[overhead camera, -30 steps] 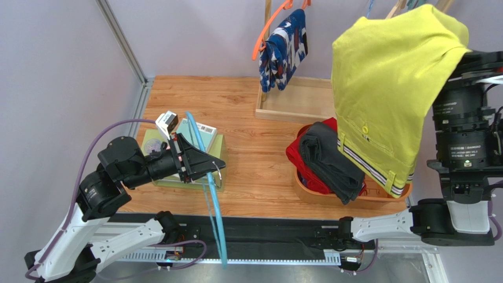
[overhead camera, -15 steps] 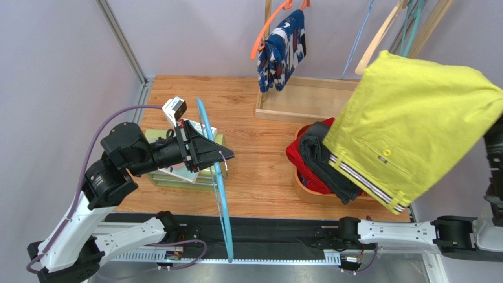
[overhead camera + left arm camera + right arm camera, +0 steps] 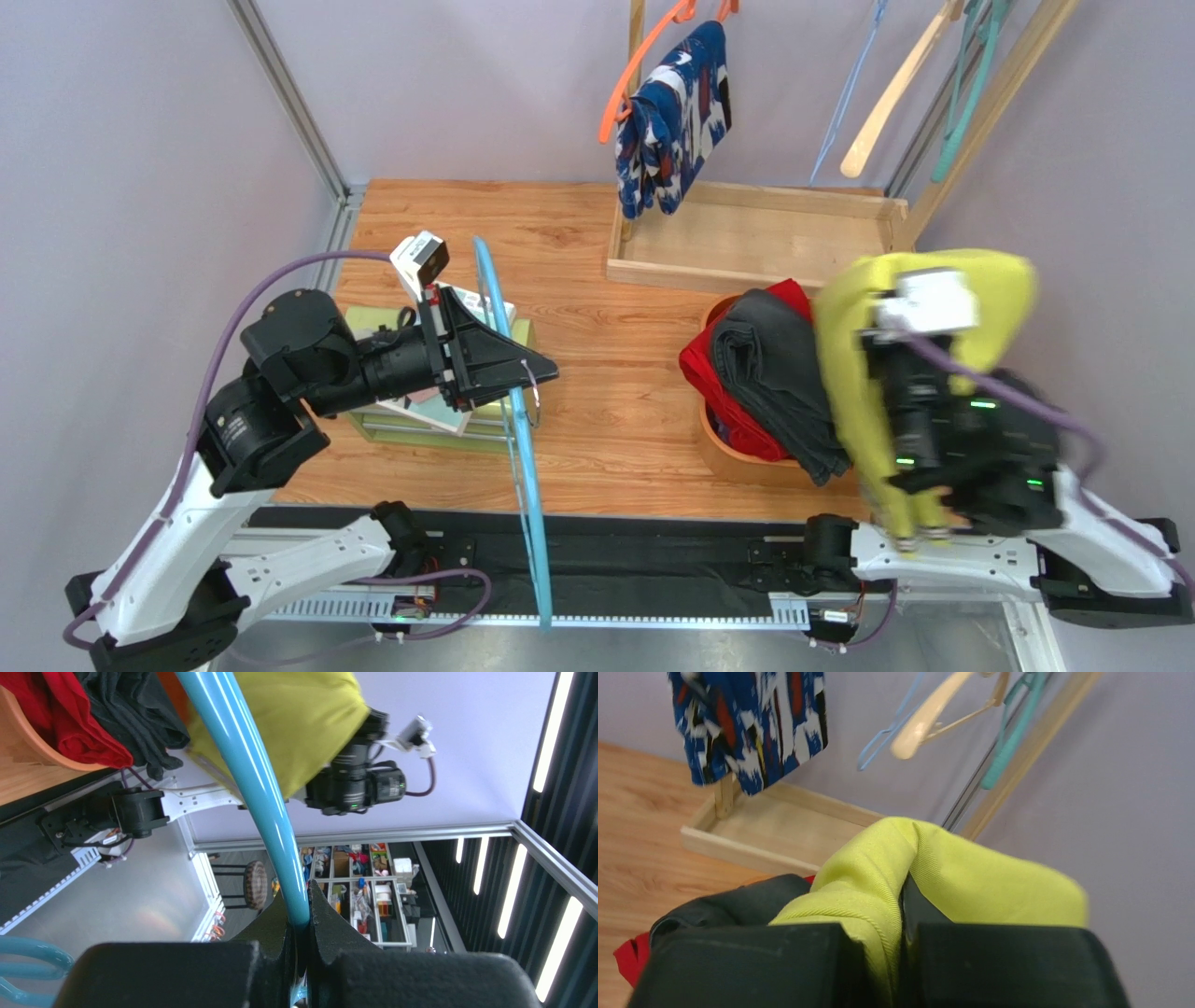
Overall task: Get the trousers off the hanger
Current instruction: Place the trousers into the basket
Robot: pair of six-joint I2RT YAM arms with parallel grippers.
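I should next move my right gripper outward and down, tilting over the basket (image 3: 751,906) beside the black trousers to open.
My right gripper (image 3: 901,903) is shut on the yellow-green trousers (image 3: 856,364), which hang from it above the right side of the orange basket (image 3: 730,451); they also show in the right wrist view (image 3: 990,882). Red trousers (image 3: 723,392) and black trousers (image 3: 772,371) lie in the basket. Navy patterned trousers (image 3: 676,119) hang on an orange hanger (image 3: 631,77) at the back. My left gripper (image 3: 526,375) is shut on a bare blue hanger (image 3: 514,420), also in the left wrist view (image 3: 260,791). The lilac trousers are out of view.
A wooden tray (image 3: 751,238) forms the base of the rack at the back. Empty beige (image 3: 891,91), teal (image 3: 968,84) and light-blue (image 3: 849,84) hangers hang on the rack. A green box with books (image 3: 421,413) sits under my left arm.
My right arm has swung down from high on the right, lowering the yellow-green trousers to the basket's right side. My left gripper lifted the blue hanger slightly, then held still.
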